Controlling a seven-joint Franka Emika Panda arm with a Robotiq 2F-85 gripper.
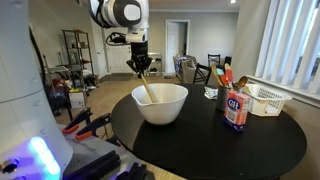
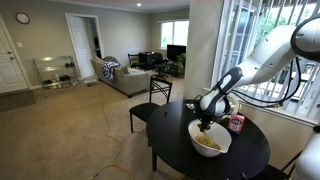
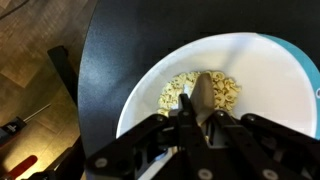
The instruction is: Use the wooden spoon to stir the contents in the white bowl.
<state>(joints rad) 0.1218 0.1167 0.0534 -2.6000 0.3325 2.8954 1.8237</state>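
Observation:
My gripper shifts above the bowl toward its rim on the black chair's side (image 1: 167, 85) (image 3: 196, 46) next, then opens.
The white bowl (image 1: 160, 103) (image 2: 210, 139) (image 3: 265, 85) stands on the round black table (image 1: 210, 145) (image 2: 245, 155) (image 3: 130, 45). Pale, pasta-like pieces (image 3: 178, 92) lie in its bottom. My gripper (image 1: 140, 66) (image 2: 206, 122) (image 3: 200, 125) hangs just above the bowl, shut on the handle of the wooden spoon (image 1: 146, 91) (image 3: 201, 95). The spoon slants down into the bowl. In the wrist view its head rests among the pieces. The arm hides the spoon in neither exterior view (image 2: 206, 128).
A red-and-white carton (image 1: 236, 110) (image 2: 237, 122) stands on the table beside the bowl. Behind it are a white lattice basket (image 1: 265, 99) and a cup with red and orange utensils (image 1: 225, 78). A black chair (image 2: 152, 100) stands at the table's far side.

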